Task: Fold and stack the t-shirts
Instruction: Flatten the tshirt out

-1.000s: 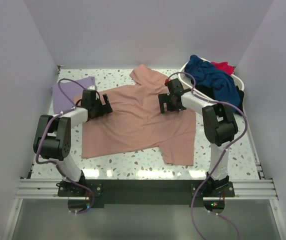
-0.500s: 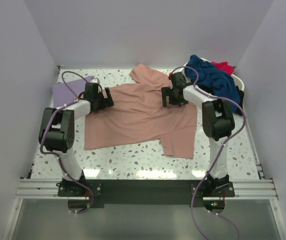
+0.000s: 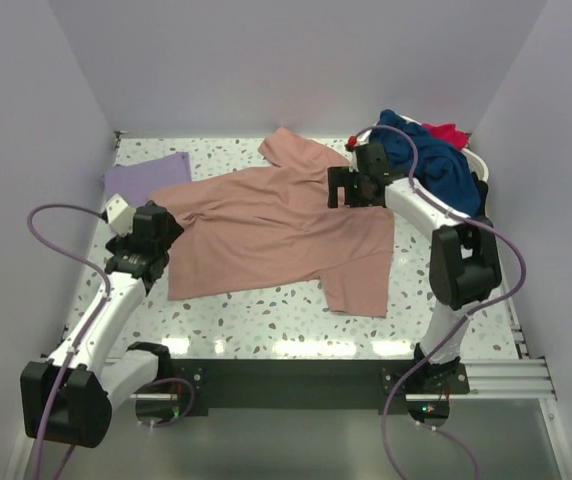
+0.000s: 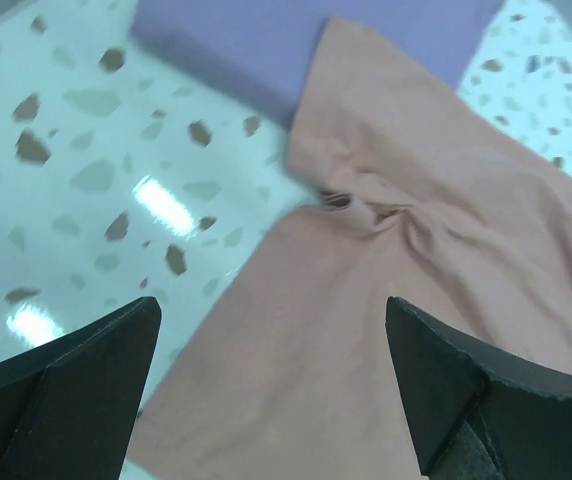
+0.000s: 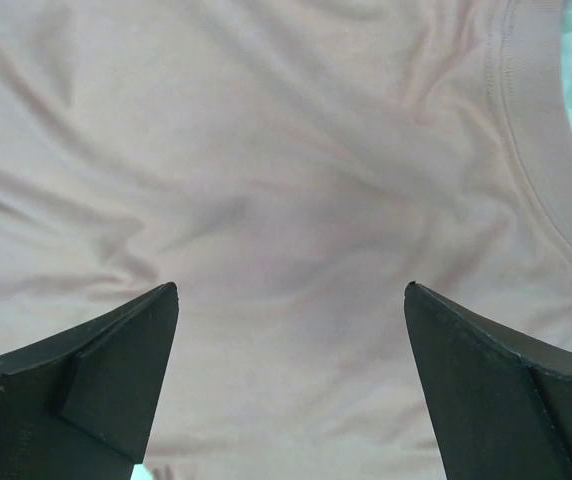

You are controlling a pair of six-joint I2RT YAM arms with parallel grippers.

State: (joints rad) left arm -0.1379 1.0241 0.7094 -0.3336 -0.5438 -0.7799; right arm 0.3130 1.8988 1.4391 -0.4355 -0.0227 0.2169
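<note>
I need to move my left gripper back and down next, onto the dusty-pink t-shirt's near corner [image 3: 174, 293] [image 4: 152, 442] on the gripper's own side. That corner lies flat, with bare speckled tabletop along its edge.
The dusty-pink t-shirt [image 3: 276, 225] lies spread on the speckled table, one sleeve pointing to the back, another part hanging toward the front right. It fills the right wrist view [image 5: 286, 150] and shows in the left wrist view [image 4: 396, 300]. The lavender t-shirt [image 3: 146, 178] lies flat at the back left, partly under the pink one [image 4: 266, 40]. My left gripper [image 3: 156, 235] is open and empty above the pink shirt's left edge. My right gripper [image 3: 351, 192] is open and empty above its upper right part. Navy [image 3: 426, 155], red [image 3: 448, 132] and black shirts sit in the basket.
The white slatted laundry basket [image 3: 478, 165] stands at the back right corner, heaped with clothes. White walls close in the table on three sides. Purple cables loop off both arms. Bare speckled tabletop [image 3: 266, 320] shows along the front.
My left arm has pulled back toward the near left, its gripper now at the pink shirt's left edge. My right gripper shifted slightly right and back. The shirt has barely moved since half a second ago.
</note>
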